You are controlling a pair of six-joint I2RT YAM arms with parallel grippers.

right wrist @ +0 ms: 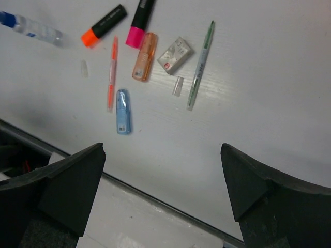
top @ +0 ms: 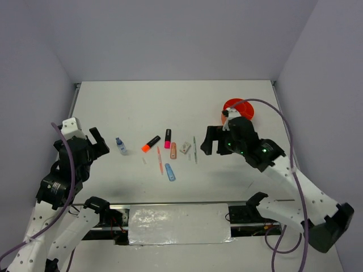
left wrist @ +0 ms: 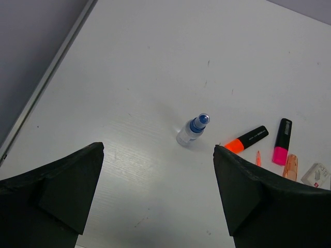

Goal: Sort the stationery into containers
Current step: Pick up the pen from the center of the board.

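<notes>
The right gripper moves down toward the left in the top view next, onto the green pen's body [top: 195, 153] [right wrist: 197, 79], since the pen lies below it on that side.
The stationery lies in a loose row mid-table: a tiny blue-capped bottle [top: 120, 145] [left wrist: 193, 129], an orange-tipped highlighter [top: 151, 143] [right wrist: 103, 25], a pink-tipped highlighter [top: 168, 138] [right wrist: 139, 18], a peach bar [top: 173, 150] [right wrist: 144, 63], a white piece [top: 185, 148] [right wrist: 175, 54], a green pen [top: 194, 149] [right wrist: 200, 64], an orange pen [top: 160, 160] [right wrist: 111, 72] and a light-blue strip [top: 169, 171] [right wrist: 122, 111]. The round orange tub [top: 238, 109] sits back right, partly hidden behind the right arm. My left gripper [top: 100, 141] [left wrist: 159, 150] hangs open left of the bottle. My right gripper [top: 207, 141] [right wrist: 163, 150] hangs open right of the green pen. Both hold nothing.
Two small clear caps [right wrist: 177, 86] [right wrist: 84, 68] lie among the items. The table's near edge [right wrist: 155, 194] runs just below the right gripper, with a metal rail [top: 178, 221] between the arm bases. Grey walls close the table on three sides.
</notes>
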